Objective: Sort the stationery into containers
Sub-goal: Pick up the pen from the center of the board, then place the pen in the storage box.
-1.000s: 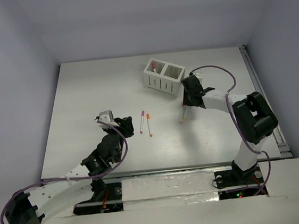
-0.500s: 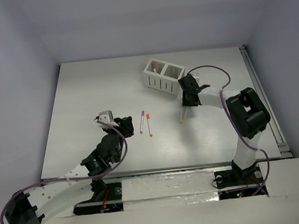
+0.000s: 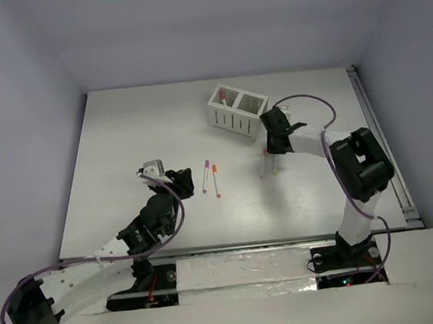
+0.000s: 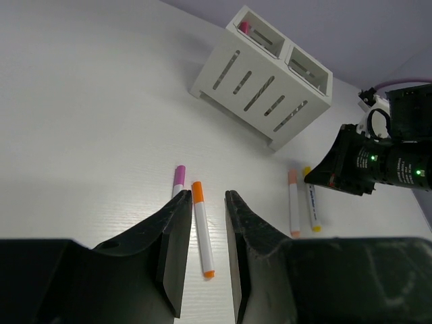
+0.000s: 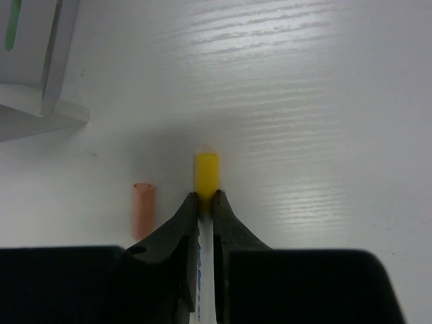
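Note:
The right gripper will next move up and outward, then down over the box's farther section [image 3: 227, 98] to let go of the yellow-capped pen, because a magenta-capped pen already stands there.
My right gripper [image 5: 206, 196] is shut on a white pen with a yellow cap [image 5: 206, 172], low over the table in front of the white two-compartment box [image 3: 238, 112]. A pink-capped pen [image 5: 142, 209] lies just left of it. In the top view the right gripper [image 3: 275, 148] is over the far ends of these two pens [image 3: 268, 164]. My left gripper [image 4: 208, 197] is open and empty, with its jaws either side of an orange-capped pen [image 4: 200, 226]. A purple-capped pen [image 4: 179, 181] lies beside its left finger. A magenta cap [image 4: 244, 27] stands in the box's left compartment.
The box [image 4: 263, 88] stands at the back centre, and its corner shows in the right wrist view [image 5: 34, 115] with something green behind a slot. The orange and purple pens [image 3: 210, 178] lie mid-table. A rail [image 3: 381, 145] runs along the table's right edge.
The right gripper shifted slightly near the box's corner. The yellow-capped pen now shows beside the pink-capped one. The left arm has not moved.

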Robot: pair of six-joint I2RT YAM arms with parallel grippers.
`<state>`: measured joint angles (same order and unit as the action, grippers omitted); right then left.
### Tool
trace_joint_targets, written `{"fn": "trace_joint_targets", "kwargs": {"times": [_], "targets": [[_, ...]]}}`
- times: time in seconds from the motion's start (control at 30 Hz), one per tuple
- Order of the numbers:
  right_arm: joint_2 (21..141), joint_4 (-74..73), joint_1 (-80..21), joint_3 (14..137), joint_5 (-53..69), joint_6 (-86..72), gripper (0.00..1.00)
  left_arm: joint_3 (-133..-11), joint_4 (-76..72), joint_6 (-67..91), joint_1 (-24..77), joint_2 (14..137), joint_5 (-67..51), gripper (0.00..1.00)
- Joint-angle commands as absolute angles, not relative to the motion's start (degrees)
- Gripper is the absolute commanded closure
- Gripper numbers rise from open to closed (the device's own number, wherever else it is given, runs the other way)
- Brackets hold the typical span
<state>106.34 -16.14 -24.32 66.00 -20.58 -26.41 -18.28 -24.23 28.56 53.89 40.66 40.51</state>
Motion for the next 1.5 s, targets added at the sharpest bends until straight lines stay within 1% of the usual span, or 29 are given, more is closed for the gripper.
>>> {"fn": "trace_joint_targets", "kwargs": {"times": [0.0, 0.13, 0.23, 0.27, 0.3, 0.4, 0.47, 0.5, 0.53, 0.57, 0.63, 0.67, 0.8, 0.9, 1.07, 1.1, 1.23, 1.47], "targets": [[101.0, -15.3, -23.9, 64.5, -21.7, -25.8, 1.0, -18.4, -26.7, 28.5, 53.7, 40.3, 40.0, 0.77], [94.8, -14.9, -23.9, 64.4, -20.8, -23.9, 1.0, -18.3, -26.8, 28.5, 53.7, 40.2, 40.1, 0.77], [89.4, -12.6, -23.9, 65.6, -14.8, -21.6, 1.0, -18.3, -26.7, 28.8, 53.7, 40.2, 40.1, 0.77], [88.4, -11.9, -23.9, 66.5, -10.9, -21.5, 1.0, -18.2, -26.7, 28.9, 53.7, 40.1, 39.8, 0.77], [87.4, -10.4, -24.4, 68.9, -9.0, -21.4, 1.0, -18.1, -27.0, 29.0, 53.7, 40.0, 39.8, 0.77], [87.8, -5.0, -24.4, 73.2, -3.3, -21.8, 1.0, -18.0, -27.1, 29.1, 53.2, 40.2, 39.8, 0.77], [91.0, -2.4, -24.4, 78.8, -2.1, -21.9, 1.0, -18.2, -27.0, 29.1, 53.2, 40.3, 39.8, 0.77], [94.7, -0.7, -24.4, 81.0, -2.2, -21.5, 1.0, -18.3, -26.8, 29.1, 53.2, 40.3, 39.8, 0.77], [94.7, -0.6, -24.4, 83.5, -2.3, -21.1, 1.0, -18.4, -26.5, 29.2, 53.2, 40.2, 39.7, 0.77], [98.8, -0.6, -24.4, 89.1, -2.3, -20.6, 1.0, -18.5, -26.4, 29.4, 53.2, 39.8, 39.1, 0.77], [102.9, -0.6, -24.4, 94.1, -2.2, -19.6, 1.0, -18.1, -26.6, 29.4, 53.2, 39.2, 38.3, 0.77], [106.6, 1.2, -24.4, 98.5, -2.5, -19.2, 1.0, -18.0, -26.8, 29.5, 53.2, 38.6, 37.8, 0.77], [114.1, 2.5, -25.7, 107.0, -5.4, -17.4, 1.0, -17.8, -27.0, 29.6, 53.2, 38.0, 36.9, 0.77], [117.4, 7.7, -27.2, 109.0, -8.4, -15.1, 1.0, -17.7, -27.2, 29.7, 53.2, 37.8, 36.3, 0.77], [123.0, 9.5, -28.5, 113.7, -14.8, -9.9, 1.0, -17.1, -28.0, 29.9, 53.2, 36.0, 34.4, 0.74], [123.7, 10.1, -28.5, 114.2, -14.9, -9.4, 1.0, -16.9, -28.8, 29.9, 53.2, 35.5, 33.9, 0.71], [126.8, 10.2, -29.5, 116.3, -16.6, -7.4, 1.0, -15.3, -31.2, 30.1, 53.2, 33.8, 31.3, 0.7], [128.3, 14.1, -29.5, 113.5, -18.7, -5.9, 1.0, -16.0, -30.5, 30.1, 53.2, 35.6, 31.7, 0.7]]}}
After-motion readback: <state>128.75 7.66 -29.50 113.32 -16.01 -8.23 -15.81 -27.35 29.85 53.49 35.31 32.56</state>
